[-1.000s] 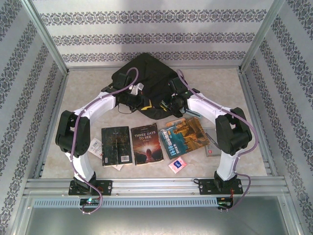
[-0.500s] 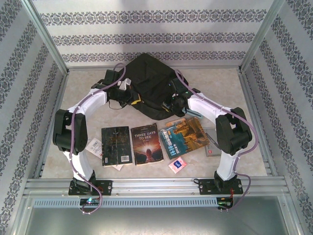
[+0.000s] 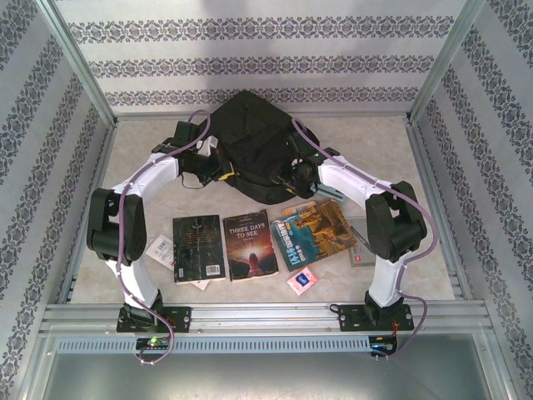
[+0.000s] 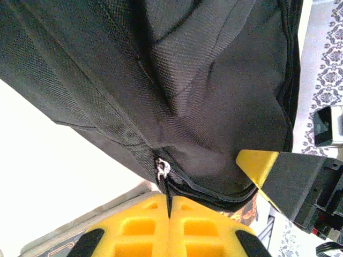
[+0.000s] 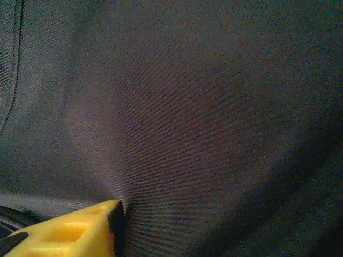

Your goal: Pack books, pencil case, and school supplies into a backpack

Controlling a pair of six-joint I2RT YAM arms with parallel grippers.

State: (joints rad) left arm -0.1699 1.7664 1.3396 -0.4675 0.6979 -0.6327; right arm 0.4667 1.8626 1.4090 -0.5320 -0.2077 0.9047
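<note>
The left gripper draws away from the right gripper next and spreads its fingers to release the black zip pull (image 4: 169, 199), which stands between the fingers.
The black backpack (image 3: 254, 142) lies at the back middle of the table. My left gripper (image 3: 215, 167) is at its left edge, shut on the black zip pull (image 4: 169, 199) just below the metal slider (image 4: 161, 170). My right gripper (image 3: 293, 173) presses into the bag's near right side. One of its yellow fingers (image 5: 75, 231) stands left of the middle against puckered fabric, and the other is hidden. Three books lie in a row in front: black (image 3: 198, 247), brown "Three Days to See" (image 3: 250, 244) and blue-and-orange (image 3: 321, 232). A pink-and-white packet (image 3: 302, 280) lies by the last. Something light blue peeks out beside my right wrist.
A white card (image 3: 159, 247) lies left of the black book and a grey notebook with a pen on it lies right of the blue-and-orange one. Metal frame posts and patterned walls close in the table on three sides. A tip of the right gripper (image 4: 256, 162) shows in the left wrist view.
My left gripper has moved left and back along the bag's edge with the zip pull. The bag now lies closed and rounded. The right arm has barely shifted.
</note>
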